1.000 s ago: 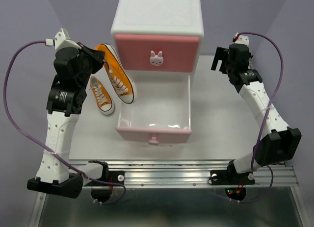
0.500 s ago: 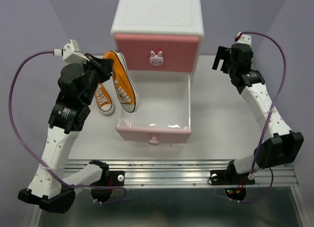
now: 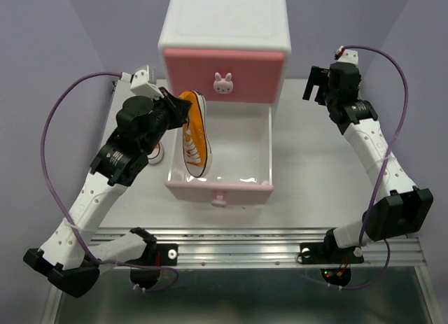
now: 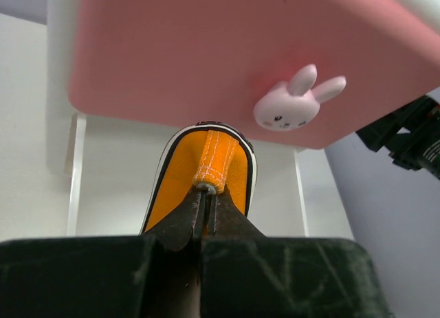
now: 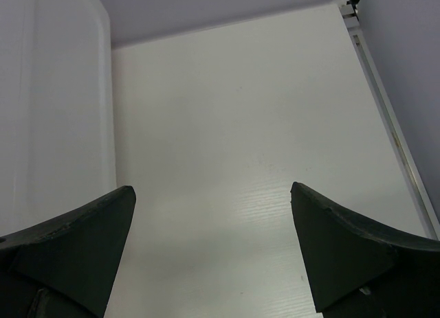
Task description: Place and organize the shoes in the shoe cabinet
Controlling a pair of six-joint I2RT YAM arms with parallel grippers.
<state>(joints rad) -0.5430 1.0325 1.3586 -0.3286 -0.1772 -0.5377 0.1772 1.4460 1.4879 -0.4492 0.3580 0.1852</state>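
Note:
My left gripper is to lower and shift to the right in the top view next and release the orange sneaker onto the open drawer's bottom, because there is free space.
My left gripper [image 3: 178, 103] is shut on the heel tab of an orange sneaker [image 3: 195, 134] and holds it in the air, toe toward me, over the left part of the open lower drawer [image 3: 241, 156]. In the left wrist view the jaws [image 4: 206, 198] pinch the orange heel tab [image 4: 214, 160] below the bunny knob [image 4: 295, 101]. A second orange sneaker [image 3: 155, 153] lies on the table, mostly hidden under my left arm. The white shoe cabinet [image 3: 224, 23] stands at the back. My right gripper [image 3: 315, 82] [image 5: 213, 194] hangs open and empty to its right.
The upper drawer front [image 3: 224, 75] is closed. The pale pink front of the open drawer [image 3: 219, 192] faces me. The cabinet's white side wall [image 5: 48, 91] is just left of my right gripper. The table's right edge [image 5: 385, 105] runs near it.
My left arm has swung right with the orange sneaker, from beside the cabinet to over the open drawer, and turned the shoe's toe toward me. The right arm has stayed still.

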